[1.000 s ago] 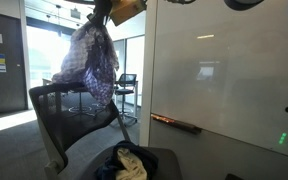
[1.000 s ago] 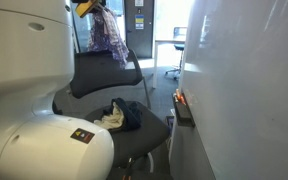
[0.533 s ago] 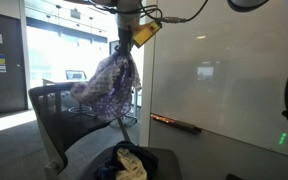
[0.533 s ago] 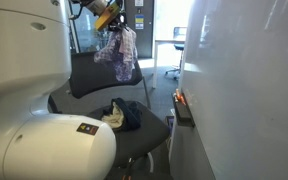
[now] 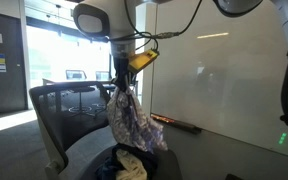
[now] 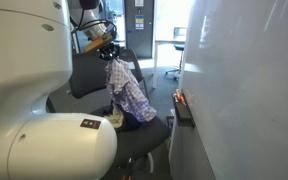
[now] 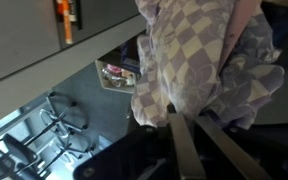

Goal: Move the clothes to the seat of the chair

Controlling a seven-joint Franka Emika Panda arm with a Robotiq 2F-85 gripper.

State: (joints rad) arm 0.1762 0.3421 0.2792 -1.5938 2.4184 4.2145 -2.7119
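Note:
The gripper brings the pale checked cloth (image 5: 134, 120) down onto the clothes on the chair seat (image 5: 133, 163) next and releases it, as the clothes lie below the already overhanging cloth.
My gripper (image 5: 121, 82) is shut on the pale checked cloth (image 5: 134, 120), which hangs down from it over the chair; it also shows in an exterior view (image 6: 130, 96) and in the wrist view (image 7: 199, 60). In the wrist view the fingers (image 7: 184, 150) pinch the cloth's top edge. The cream-yellow knit piece (image 5: 132, 165) and the dark navy jacket (image 5: 106, 168) lie on the seat of the grey chair (image 6: 149, 135), below the hanging cloth. The chair's mesh back (image 5: 69, 110) stands behind them.
A white glass wall (image 5: 224, 70) with a ledge (image 5: 176, 123) runs close beside the chair. The robot's large white base (image 6: 34, 90) fills the near side of an exterior view. Small black chairs (image 7: 59, 115) and a desk stand in the room beyond.
My gripper has swung from high above the chair's back toward the seat and come down, carrying the checked cloth. The cloth's lower end now hangs just over the garments on the seat.

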